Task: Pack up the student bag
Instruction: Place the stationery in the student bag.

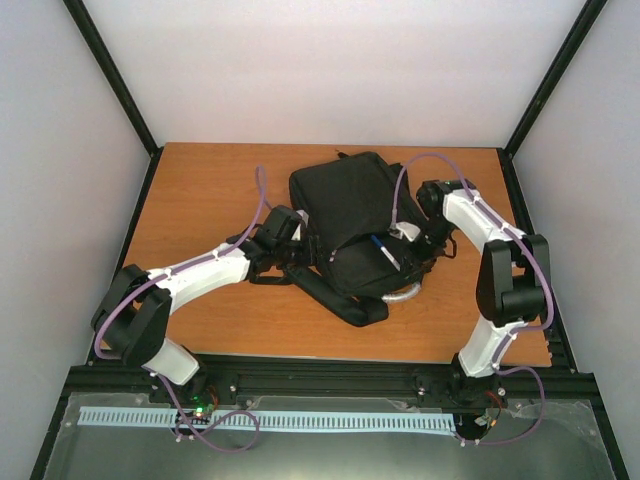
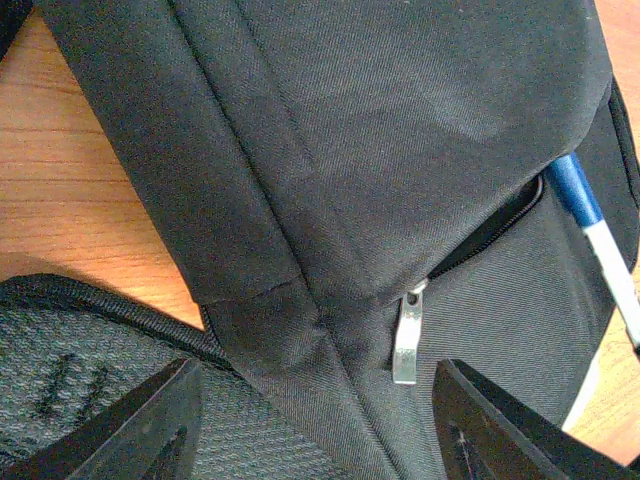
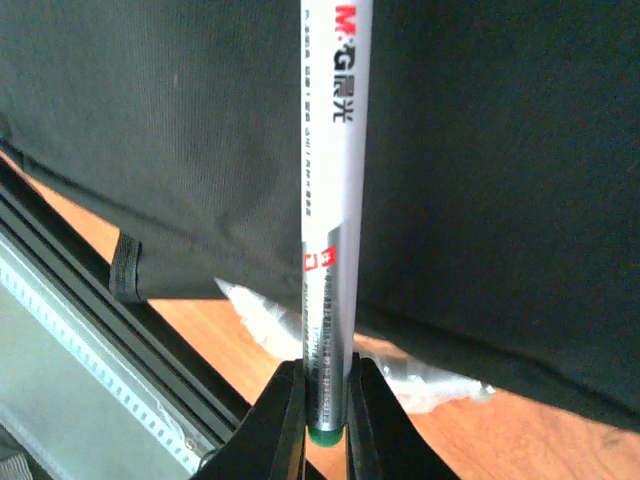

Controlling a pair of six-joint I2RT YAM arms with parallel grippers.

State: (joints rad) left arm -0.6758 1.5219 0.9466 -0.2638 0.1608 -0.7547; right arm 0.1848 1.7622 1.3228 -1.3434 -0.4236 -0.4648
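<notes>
My right gripper pushes outward toward the pocket's opening (image 1: pixel 365 237) next, sliding the marker in by its blue end before opening.
The student bag (image 1: pixel 345 215) is a big black backpack lying mid-table. My right gripper (image 3: pixel 325 400) is shut on the green-tipped end of a white marker (image 3: pixel 330 200) with a blue cap. The marker (image 1: pixel 385 252) lies slanted over the bag's front pocket, its blue end (image 2: pixel 565 180) at the pocket's open mouth. My left gripper (image 2: pixel 315 420) is open, low over the bag's (image 2: pixel 380 150) left side. A metal zip pull (image 2: pixel 408 340) hangs between its fingers, nearer the right one, touching neither. In the top view the left gripper (image 1: pixel 300 245) sits at the bag's left edge and the right gripper (image 1: pixel 408 255) at its right.
A padded shoulder strap (image 1: pixel 340 300) trails toward the near edge and lies under my left finger (image 2: pixel 150 420). Crumpled clear plastic (image 3: pixel 270 320) pokes out from under the bag's near right corner. The wooden tabletop (image 1: pixel 200 190) is bordered by a black frame rail (image 3: pixel 90 290).
</notes>
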